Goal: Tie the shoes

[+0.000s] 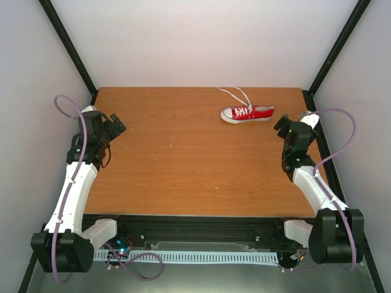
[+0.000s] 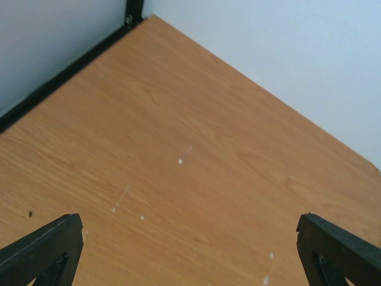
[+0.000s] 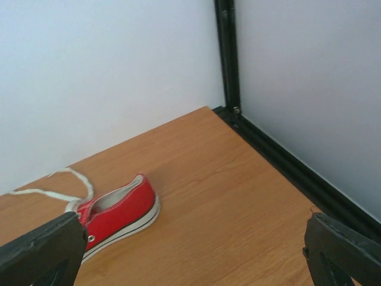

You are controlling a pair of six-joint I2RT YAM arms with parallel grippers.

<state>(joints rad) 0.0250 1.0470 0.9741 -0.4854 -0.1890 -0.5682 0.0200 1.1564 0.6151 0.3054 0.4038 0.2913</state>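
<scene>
The sneaker's heel (image 1: 269,111) (image 3: 146,194) is clear of the laces, so the right gripper should go down onto it next, outward and to the left in the top view.
A small red sneaker (image 1: 247,113) with a white sole and toe cap lies on its sole at the back right of the wooden table (image 1: 183,165), toe pointing left. Its white laces (image 1: 235,96) trail loose toward the back wall. In the right wrist view the heel end of the sneaker (image 3: 116,215) lies ahead to the left, with a loose lace (image 3: 53,185) behind it. My right gripper (image 1: 286,127) is open and empty, a short way right of the heel. My left gripper (image 1: 116,124) is open and empty at the far left, over bare wood.
White walls close the table on three sides, with black frame posts at the back corners (image 3: 226,53). A black rail (image 3: 297,173) runs along the table's right edge. Small white specks (image 2: 180,161) mark the wood under the left gripper.
</scene>
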